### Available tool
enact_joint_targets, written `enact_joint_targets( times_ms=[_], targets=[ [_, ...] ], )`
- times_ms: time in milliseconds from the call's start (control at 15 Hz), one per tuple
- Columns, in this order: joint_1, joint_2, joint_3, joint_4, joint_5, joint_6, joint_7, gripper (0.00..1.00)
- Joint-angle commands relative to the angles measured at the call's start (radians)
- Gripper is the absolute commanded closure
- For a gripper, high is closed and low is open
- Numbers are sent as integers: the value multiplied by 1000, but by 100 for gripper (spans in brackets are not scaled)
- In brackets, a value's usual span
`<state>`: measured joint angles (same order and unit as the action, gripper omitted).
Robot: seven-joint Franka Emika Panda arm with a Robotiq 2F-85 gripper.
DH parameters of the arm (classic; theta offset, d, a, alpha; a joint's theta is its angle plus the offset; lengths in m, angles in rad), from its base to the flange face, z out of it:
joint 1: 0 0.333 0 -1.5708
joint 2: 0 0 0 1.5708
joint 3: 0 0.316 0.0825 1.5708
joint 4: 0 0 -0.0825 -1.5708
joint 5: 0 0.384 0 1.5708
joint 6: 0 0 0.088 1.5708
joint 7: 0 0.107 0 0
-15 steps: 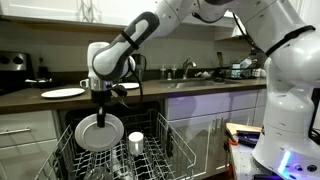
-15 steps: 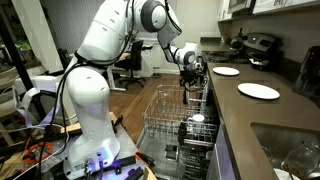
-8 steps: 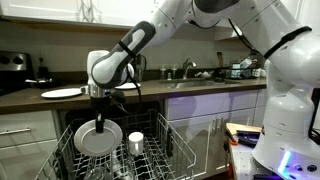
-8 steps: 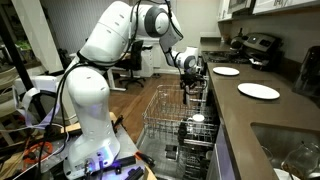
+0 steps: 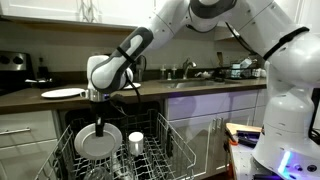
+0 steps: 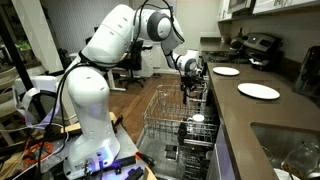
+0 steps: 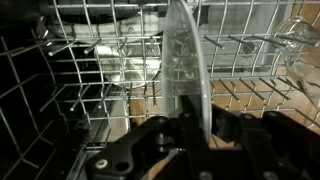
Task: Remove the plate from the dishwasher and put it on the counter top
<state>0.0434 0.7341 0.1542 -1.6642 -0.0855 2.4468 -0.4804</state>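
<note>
The pale round plate [image 5: 98,143] goes down onto the rack wires next, since they lie beneath its lower rim, and my gripper releases its top rim.
The pale round plate [image 5: 98,143] stands upright in the dishwasher's wire rack [image 5: 172,142], facing the camera in an exterior view. My gripper [image 5: 98,126] reaches down over the plate's top rim and is shut on it. Seen from the wrist, the plate [image 7: 183,60] is edge-on, a thin vertical disc running down between the dark fingers of the gripper [image 7: 190,115], with rack tines behind. In an exterior view the gripper [image 6: 190,88] hangs over the far end of the rack [image 6: 165,115]. The dark counter top [image 5: 30,98] [image 6: 250,115] runs above the dishwasher.
A small white cup [image 5: 136,141] [image 6: 197,119] sits in the rack close beside the plate. Two bright white plates [image 6: 226,71] [image 6: 258,91] lie on the counter. A clear glass [image 7: 305,50] stands in the rack. A sink [image 6: 290,145] is set in the counter.
The arm has shifted a little down and sideways, and the plate in its grip sits slightly lower in the rack. The jaws stayed shut.
</note>
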Motion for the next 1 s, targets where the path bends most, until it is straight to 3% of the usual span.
enact_joint_targets(
  times_ms=[0, 933],
  targets=[
    [-13, 29, 18, 41, 11, 7, 14, 95],
    [-29, 101, 31, 88, 16, -17, -1, 95]
  ],
)
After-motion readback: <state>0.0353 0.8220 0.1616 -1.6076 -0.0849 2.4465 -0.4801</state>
